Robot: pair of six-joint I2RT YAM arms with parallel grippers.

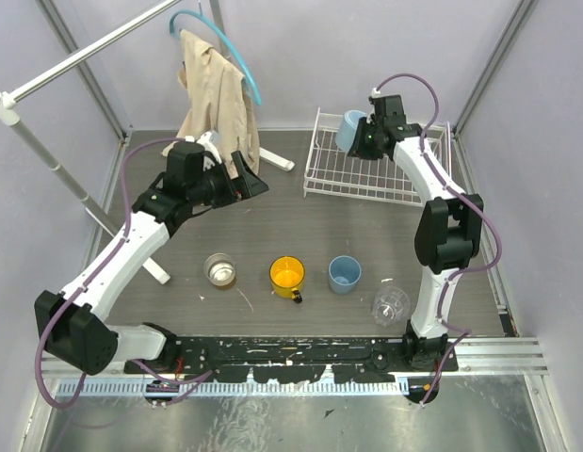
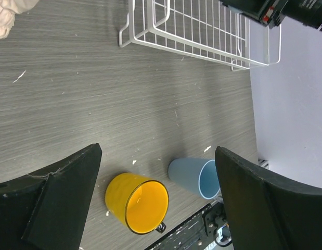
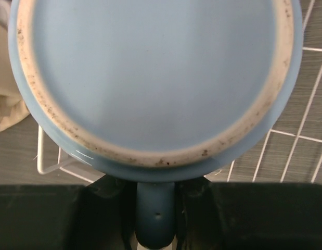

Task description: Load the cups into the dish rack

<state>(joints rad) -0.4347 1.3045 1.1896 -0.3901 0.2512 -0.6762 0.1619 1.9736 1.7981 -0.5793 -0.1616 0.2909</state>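
Observation:
I will move my right gripper to the right in the top view, lower the mug and let it go, since the rack's end by the side [image 1: 439,140] is empty.
My right gripper [image 1: 364,139] is shut on the handle of the light blue mug [image 1: 350,128] and holds it over the far left part of the white wire dish rack [image 1: 385,181]. In the right wrist view the mug's base [image 3: 155,78] fills the frame and its handle [image 3: 155,216] sits between my fingers. My left gripper [image 1: 251,181] is open and empty, above the table left of the rack. The metal cup [image 1: 219,269], yellow mug [image 1: 286,275], blue tumbler [image 1: 345,273] and clear glass cup [image 1: 391,305] stand in a row near the front. The yellow mug [image 2: 137,202] and tumbler [image 2: 194,177] show between my left fingers.
A white pole clothes stand [image 1: 46,155] with a beige cloth [image 1: 218,104] on a blue hanger stands at the back left. The rack [image 2: 197,31] shows at the top of the left wrist view. A black rail [image 1: 291,358] runs along the near edge.

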